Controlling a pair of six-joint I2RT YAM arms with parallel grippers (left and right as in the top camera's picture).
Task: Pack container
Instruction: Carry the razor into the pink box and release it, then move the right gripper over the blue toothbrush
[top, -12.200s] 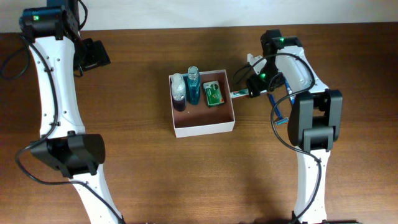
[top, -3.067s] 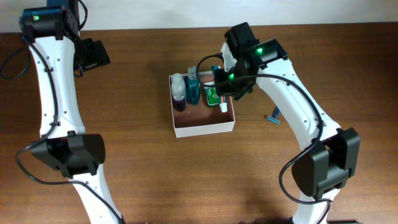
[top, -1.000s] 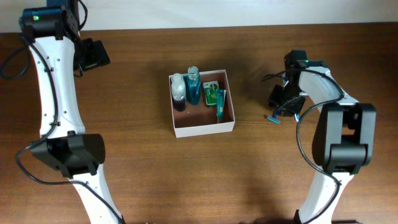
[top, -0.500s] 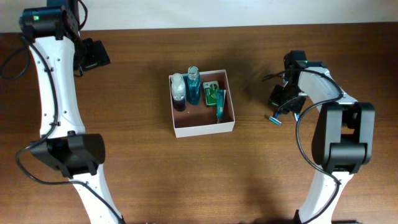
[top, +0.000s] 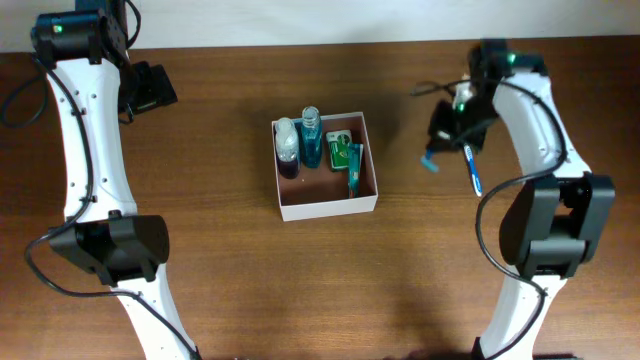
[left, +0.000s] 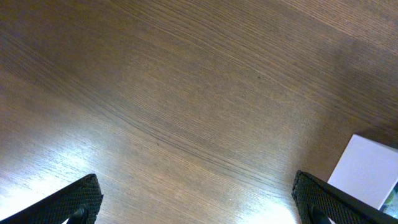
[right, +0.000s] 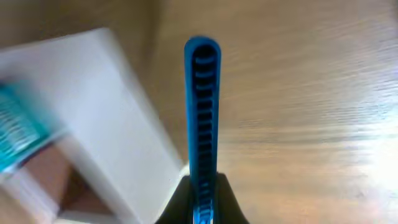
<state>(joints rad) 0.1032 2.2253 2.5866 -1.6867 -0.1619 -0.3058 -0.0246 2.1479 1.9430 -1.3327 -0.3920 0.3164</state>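
My right gripper should next carry the blue razor to the left in the overhead view, over the patch of bare reddish-brown bottom that is still free beside the bottles in the container.
The container, a square white box with a reddish-brown inside, sits mid-table and holds a clear bottle, a blue bottle, a green pack and a green tube. To its right, my right gripper is shut on a blue razor and holds it off the table. In the right wrist view the ribbed blue handle sticks out from the shut gripper, with the container's white wall blurred at left. My left gripper hangs open at the far left.
The left wrist view shows bare wood between the wide-apart fingertips of the left gripper, plus a white corner of the container at the right edge. The table's pale back edge runs along the top.
My right gripper has shut on the blue razor, lifted it off the table and carried it toward the back. The left arm has not moved.
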